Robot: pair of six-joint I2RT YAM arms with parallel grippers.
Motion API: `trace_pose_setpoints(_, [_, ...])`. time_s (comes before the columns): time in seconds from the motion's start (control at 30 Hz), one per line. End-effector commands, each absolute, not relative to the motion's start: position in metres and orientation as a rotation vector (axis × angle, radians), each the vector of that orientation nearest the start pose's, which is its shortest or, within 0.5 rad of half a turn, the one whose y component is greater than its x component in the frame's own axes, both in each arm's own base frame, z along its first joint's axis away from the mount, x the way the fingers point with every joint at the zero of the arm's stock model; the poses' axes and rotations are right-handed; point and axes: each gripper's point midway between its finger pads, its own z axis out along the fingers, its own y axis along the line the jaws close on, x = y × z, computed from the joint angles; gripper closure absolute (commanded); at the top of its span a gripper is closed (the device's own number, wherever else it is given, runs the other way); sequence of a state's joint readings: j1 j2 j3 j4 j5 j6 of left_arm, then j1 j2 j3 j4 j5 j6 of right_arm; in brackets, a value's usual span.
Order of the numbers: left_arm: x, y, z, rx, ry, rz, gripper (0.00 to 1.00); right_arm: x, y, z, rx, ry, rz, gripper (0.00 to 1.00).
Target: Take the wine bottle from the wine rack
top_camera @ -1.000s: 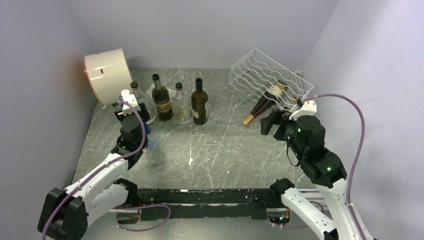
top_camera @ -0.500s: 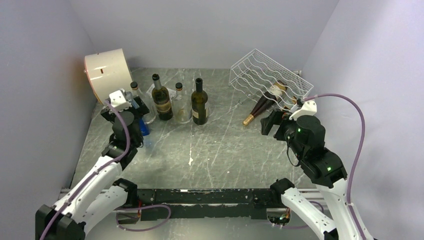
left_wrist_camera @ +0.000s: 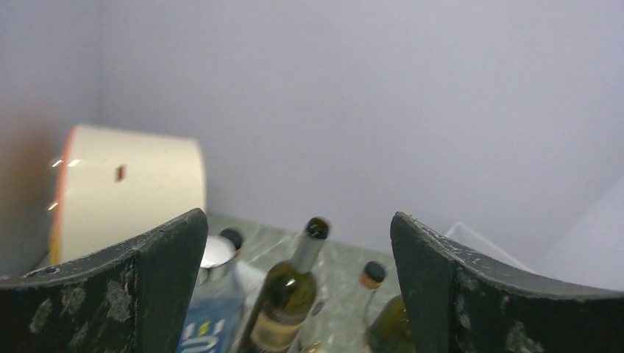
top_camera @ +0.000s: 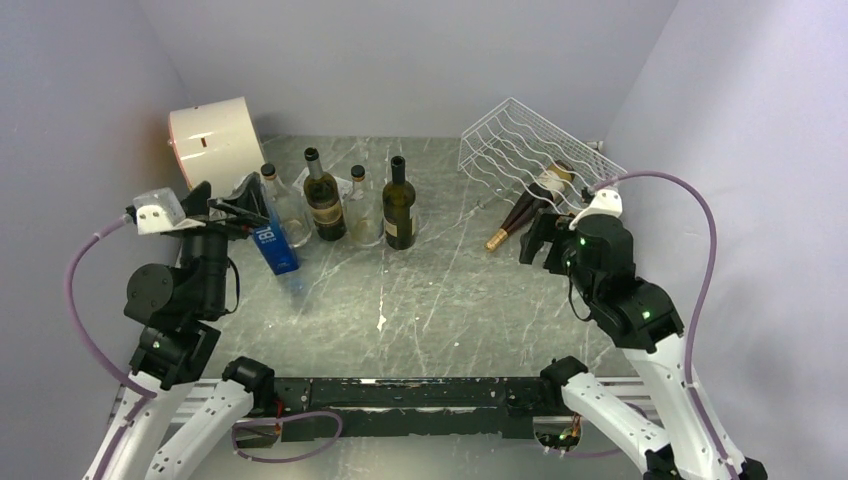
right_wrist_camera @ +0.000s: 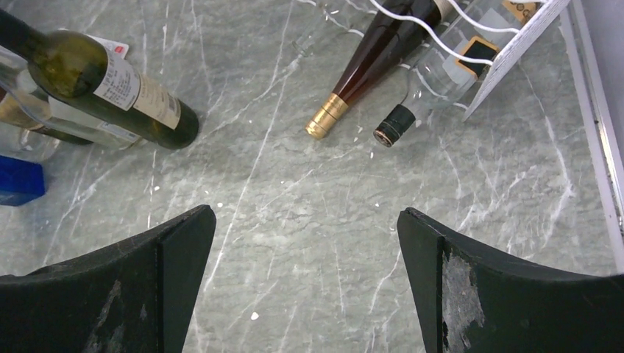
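Observation:
Next, my right gripper turns and moves down and outward across the clear bottle's uncapped, slanted neck (top_camera: 486, 202) (right_wrist_camera: 310, 40), which is below it and to its left in the top view.
The white wire wine rack (top_camera: 530, 150) stands tilted at the back right. A dark wine bottle (top_camera: 522, 213) with a gold foil cap lies in its lowest row, neck pointing out over the table. In the right wrist view the wine bottle (right_wrist_camera: 360, 66) lies under the wine rack's wires (right_wrist_camera: 515, 44), beside a clear bottle (right_wrist_camera: 430, 77) with a black cap. My right gripper (top_camera: 540, 242) hovers open just in front of the bottle necks, and the right gripper (right_wrist_camera: 303, 220) has nothing between its fingers. My left gripper (top_camera: 228, 203) is raised and open at the left; the left gripper (left_wrist_camera: 298, 220) is empty.
A cream drum (top_camera: 212, 140) lies at the back left. A blue bottle (top_camera: 272, 237) stands upright beside several other upright bottles, among them a green one (top_camera: 324, 200) and a dark one (top_camera: 399, 208). Grey walls close in on both sides.
My left gripper opened, let go of the blue bottle and drew back up and to the left. My right arm shifted slightly toward the rack.

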State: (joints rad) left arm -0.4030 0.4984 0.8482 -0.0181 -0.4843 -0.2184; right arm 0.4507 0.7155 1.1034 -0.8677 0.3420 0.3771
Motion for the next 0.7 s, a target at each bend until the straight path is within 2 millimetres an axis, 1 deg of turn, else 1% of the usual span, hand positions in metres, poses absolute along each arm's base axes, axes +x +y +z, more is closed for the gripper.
trace_pose_setpoints(0.0, [0.24,-0.065,0.46,-0.086,1.082,-0.389,0.02,0.229,0.064,0.293,0.188,2.027,0.204,0.0])
trace_pose_setpoints(0.07, [0.245,-0.074,0.473,-0.045,1.045,-0.407,0.02,0.235,0.065,0.285,0.256,2.042,0.208,0.0])
trace_pose_setpoints(0.13, [0.253,-0.083,0.483,-0.021,1.041,-0.424,0.02,0.242,0.068,0.273,0.306,2.063,0.206,0.0])
trace_pose_setpoints(0.23, [0.266,-0.097,0.489,0.013,1.061,-0.453,0.03,0.255,0.077,0.254,0.355,2.099,0.215,0.0])
trace_pose_setpoints(0.33, [0.277,-0.112,0.478,0.071,1.09,-0.476,0.04,0.273,0.093,0.233,0.358,2.143,0.242,0.0])
trace_pose_setpoints(0.43, [0.283,-0.122,0.458,0.131,1.113,-0.473,0.05,0.293,0.11,0.218,0.347,2.166,0.277,0.0])
trace_pose_setpoints(0.5, [0.285,-0.124,0.443,0.154,1.125,-0.46,0.05,0.309,0.119,0.208,0.34,2.174,0.283,0.0])
trace_pose_setpoints(0.6, [0.283,-0.128,0.431,0.19,1.133,-0.457,0.06,0.336,0.125,0.188,0.405,2.17,0.248,0.0])
trace_pose_setpoints(0.67, [0.282,-0.131,0.425,0.238,1.134,-0.44,0.12,0.355,0.123,0.172,0.49,2.152,0.193,0.0])
